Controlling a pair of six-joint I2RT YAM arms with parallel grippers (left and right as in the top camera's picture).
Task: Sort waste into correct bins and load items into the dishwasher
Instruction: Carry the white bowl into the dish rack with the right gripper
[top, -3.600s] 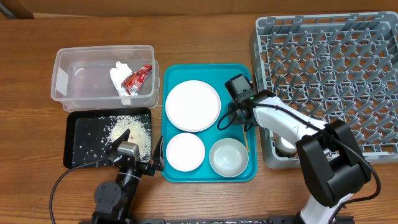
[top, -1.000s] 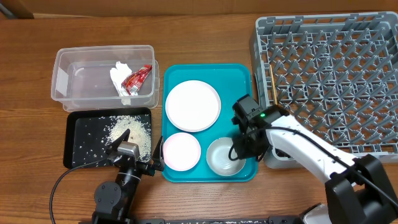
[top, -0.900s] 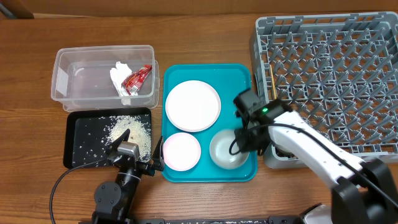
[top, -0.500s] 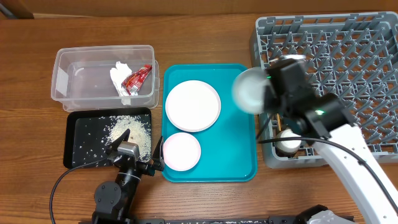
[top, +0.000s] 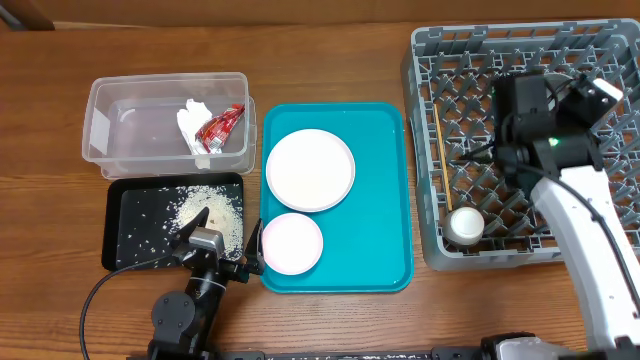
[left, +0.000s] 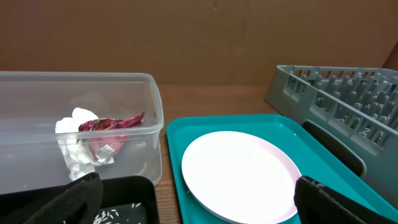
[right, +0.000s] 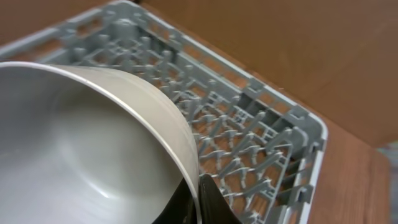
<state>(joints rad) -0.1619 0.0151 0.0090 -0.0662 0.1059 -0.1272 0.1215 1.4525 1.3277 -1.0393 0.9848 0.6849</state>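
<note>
My right gripper moves down and to its left in the overhead view next, to the rack's empty wires by the chopsticks. It tips the bowl (right: 81, 149) there and releases it.
My right gripper (top: 565, 108) is shut on the rim of the pale grey-white bowl (right: 81, 149) and holds it tilted above the grey dish rack (top: 610, 215); the pinch shows in the right wrist view (right: 196, 200). The small white cup (top: 465, 225) and the chopsticks (top: 438, 150) lie in the rack's left part. The large white plate (top: 310, 168) and the smaller pinkish plate (top: 292, 242) sit on the teal tray (top: 380, 200). My left gripper (top: 215, 250) is open and empty at the black tray's (top: 125, 215) near edge.
The clear tub (top: 130, 130) holds the red-and-white wrapper (top: 220, 125) and the white napkin (top: 190, 125). Rice (top: 205, 205) lies in the black tray. The left wrist view shows the tub (left: 149, 124), the large plate (left: 239, 171) and the rack's corner (left: 323, 99).
My right gripper closed on the bowl on the teal tray, lifted it and carried it right and back over the rack. The chopsticks went into the rack earlier. The left arm has not moved.
</note>
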